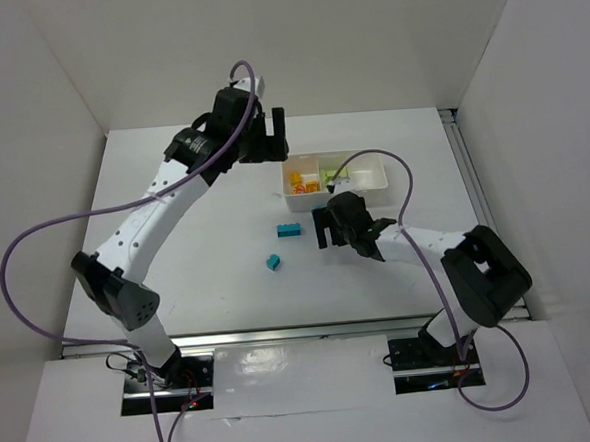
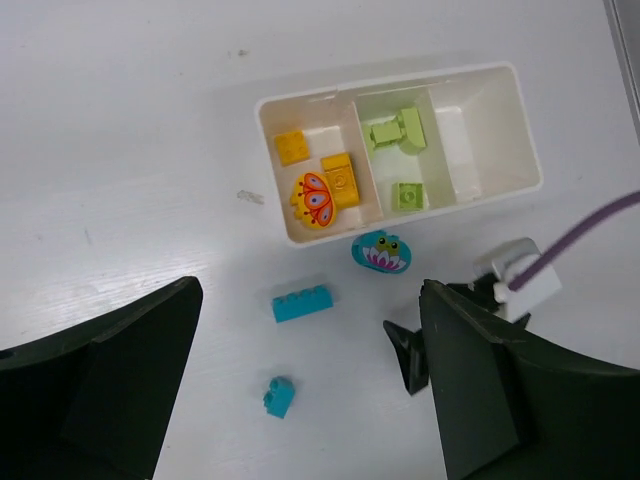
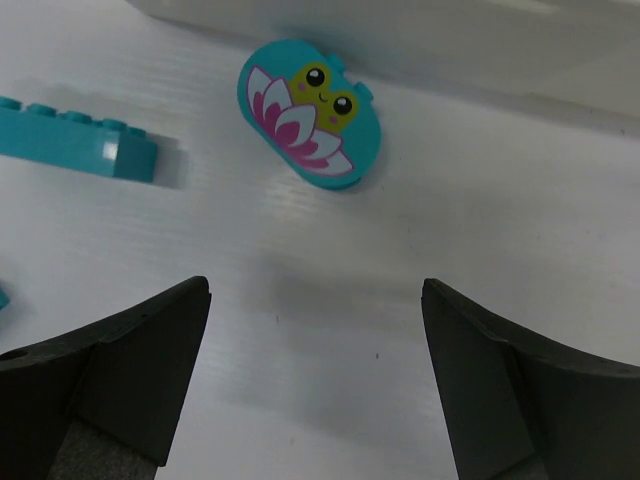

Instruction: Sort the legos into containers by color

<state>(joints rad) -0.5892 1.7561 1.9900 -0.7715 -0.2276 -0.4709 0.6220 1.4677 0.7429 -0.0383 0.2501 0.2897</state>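
Observation:
The oval cyan frog piece (image 3: 310,113) lies beyond my open fingers, so my right gripper should reach outward to it next and close across the piece's rounded ends.
The white tray (image 1: 368,174) lies at the back of the table. In the left wrist view its left compartment holds orange-yellow legos (image 2: 340,180) and a butterfly piece (image 2: 315,200). The middle one holds lime green legos (image 2: 398,130), and the right one (image 2: 490,130) is empty. A long cyan brick (image 1: 290,229) (image 2: 302,302) (image 3: 75,140), a small cyan brick (image 1: 274,262) (image 2: 279,396) and an oval cyan frog piece (image 2: 381,251) (image 3: 310,113) lie on the table before the tray. My right gripper (image 1: 330,226) (image 3: 315,295) is open, low, just short of the frog piece. My left gripper (image 1: 270,134) (image 2: 310,290) is open, high over the tray's left side.
White walls enclose the table on three sides. A metal rail (image 1: 467,160) runs along the right edge. Purple cables (image 1: 36,247) loop off both arms. The tray's near wall (image 3: 400,35) stands right behind the frog piece. The right gripper's finger (image 2: 410,355) shows in the left wrist view.

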